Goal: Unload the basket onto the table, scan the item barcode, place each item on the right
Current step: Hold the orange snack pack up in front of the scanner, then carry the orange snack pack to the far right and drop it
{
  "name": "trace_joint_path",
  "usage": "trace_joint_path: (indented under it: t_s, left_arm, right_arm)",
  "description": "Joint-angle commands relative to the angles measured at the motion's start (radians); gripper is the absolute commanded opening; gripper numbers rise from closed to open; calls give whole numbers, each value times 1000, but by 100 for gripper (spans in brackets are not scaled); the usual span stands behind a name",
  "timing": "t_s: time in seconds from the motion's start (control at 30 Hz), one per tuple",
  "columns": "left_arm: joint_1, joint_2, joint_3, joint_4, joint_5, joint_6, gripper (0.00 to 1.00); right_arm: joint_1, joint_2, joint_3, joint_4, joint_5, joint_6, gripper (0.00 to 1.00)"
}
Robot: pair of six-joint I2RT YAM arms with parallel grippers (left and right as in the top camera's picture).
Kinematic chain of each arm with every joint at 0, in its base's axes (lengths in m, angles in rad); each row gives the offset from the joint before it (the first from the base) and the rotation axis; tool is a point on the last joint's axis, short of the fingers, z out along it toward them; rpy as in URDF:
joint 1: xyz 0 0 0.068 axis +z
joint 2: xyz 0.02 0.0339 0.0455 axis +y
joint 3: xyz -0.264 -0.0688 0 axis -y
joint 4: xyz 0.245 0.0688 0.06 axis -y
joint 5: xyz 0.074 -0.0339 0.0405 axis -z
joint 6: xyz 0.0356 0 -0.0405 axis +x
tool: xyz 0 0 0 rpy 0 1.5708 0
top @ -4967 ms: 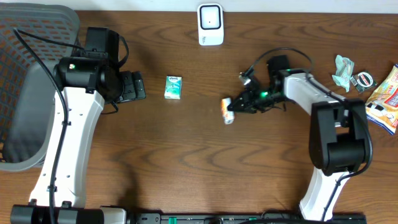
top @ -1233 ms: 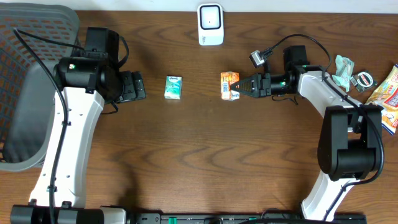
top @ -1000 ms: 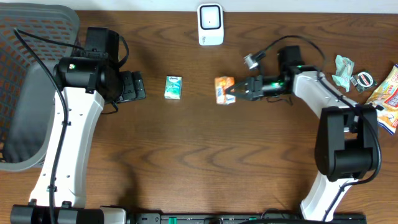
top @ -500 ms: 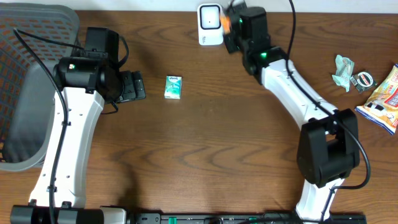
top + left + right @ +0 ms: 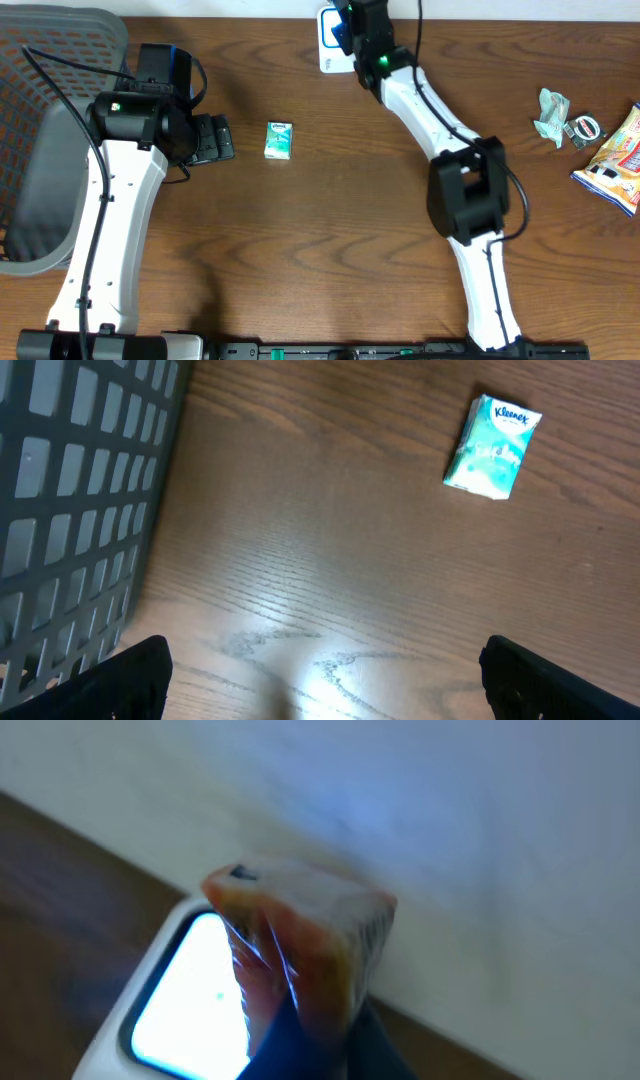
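Next, my right gripper should turn the packet over the scanner (image 5: 330,58), then swing to the right in the overhead view and lower beyond the crumpled green wrapper.
My right gripper (image 5: 349,22) is shut on a small orange wrapped packet (image 5: 300,935) and holds it at the table's back edge, right over the white scanner (image 5: 330,58). The right wrist view is blurred; the packet stands upright between the dark fingers (image 5: 300,1045), beside the scanner's bright window (image 5: 185,1005). The overhead view hides the packet under the arm. A small dark mark shows on it. My left gripper (image 5: 214,138) stays open at the left, high over bare wood (image 5: 325,690), holding nothing.
A green tissue pack (image 5: 279,139) lies between the arms, and sits ahead of the left gripper as the tissue pack (image 5: 492,447). A grey mesh basket (image 5: 40,150) stands at the far left. Snack wrappers (image 5: 612,158) and crumpled bits (image 5: 553,116) lie at the far right.
The right arm has swung the orange packet from the middle of the table up to the back edge and over the scanner. The left arm has not moved.
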Motion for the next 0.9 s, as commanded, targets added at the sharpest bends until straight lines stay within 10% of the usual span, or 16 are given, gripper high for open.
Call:
trace_joint_path:
  t_s: [0.0, 0.87]
  left_arm:
    - [5, 2, -2, -3, -10, 14, 98]
    - [5, 2, -2, -3, -10, 14, 98]
  right_arm:
    - [2, 42, 98, -16, -5, -188, 1]
    - [6, 38, 98, -184, 43, -396, 1]
